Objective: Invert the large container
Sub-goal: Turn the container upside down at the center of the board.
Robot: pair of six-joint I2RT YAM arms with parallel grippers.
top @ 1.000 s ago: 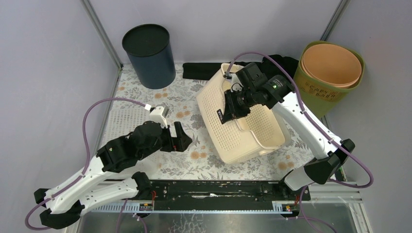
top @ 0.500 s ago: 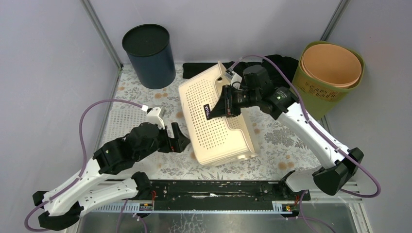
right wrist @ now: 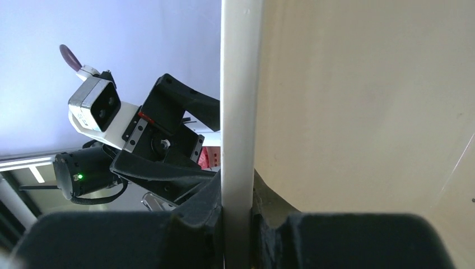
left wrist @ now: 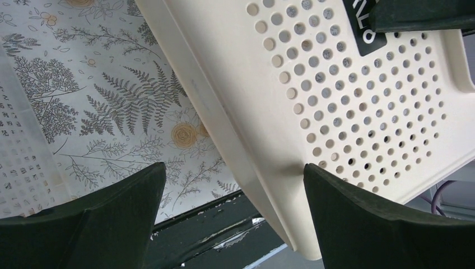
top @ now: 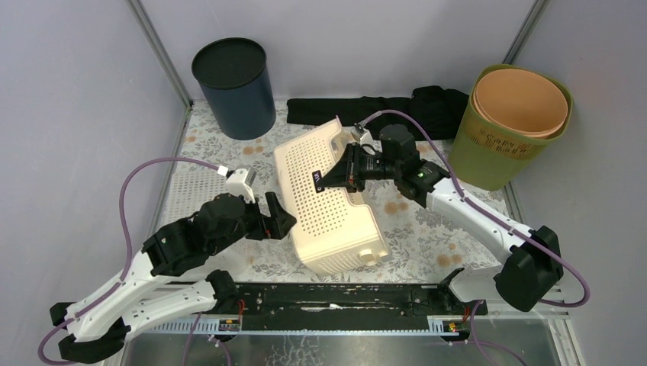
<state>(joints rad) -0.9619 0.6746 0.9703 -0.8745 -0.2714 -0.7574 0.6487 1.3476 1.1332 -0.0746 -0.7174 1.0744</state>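
The container (top: 332, 210) lies at an angle to the black bar, so next my right gripper turns clockwise in the top view, squaring it, and releases the container's upper rim.
The large container (top: 332, 210), a cream perforated basket, is tipped over on the floral table with a perforated wall facing up. My right gripper (top: 338, 175) is shut on its thin rim (right wrist: 241, 106), which runs straight up between the jaws of the right gripper (right wrist: 239, 208). My left gripper (top: 276, 216) stands open at the container's left side. In the left wrist view, the container (left wrist: 347, 95) fills the upper right. Its lower edge reaches between the jaws of the left gripper (left wrist: 234, 168), close to the right finger (left wrist: 358, 224).
A dark blue bin (top: 233, 88) stands at the back left. A green bin with an orange liner (top: 515, 122) stands at the back right. A black cloth (top: 366, 108) lies along the back wall. A black rail (top: 336, 297) runs along the near table edge.
My right gripper has swung left with the rim, rolling the container over toward the left arm. The left arm has shifted only slightly.
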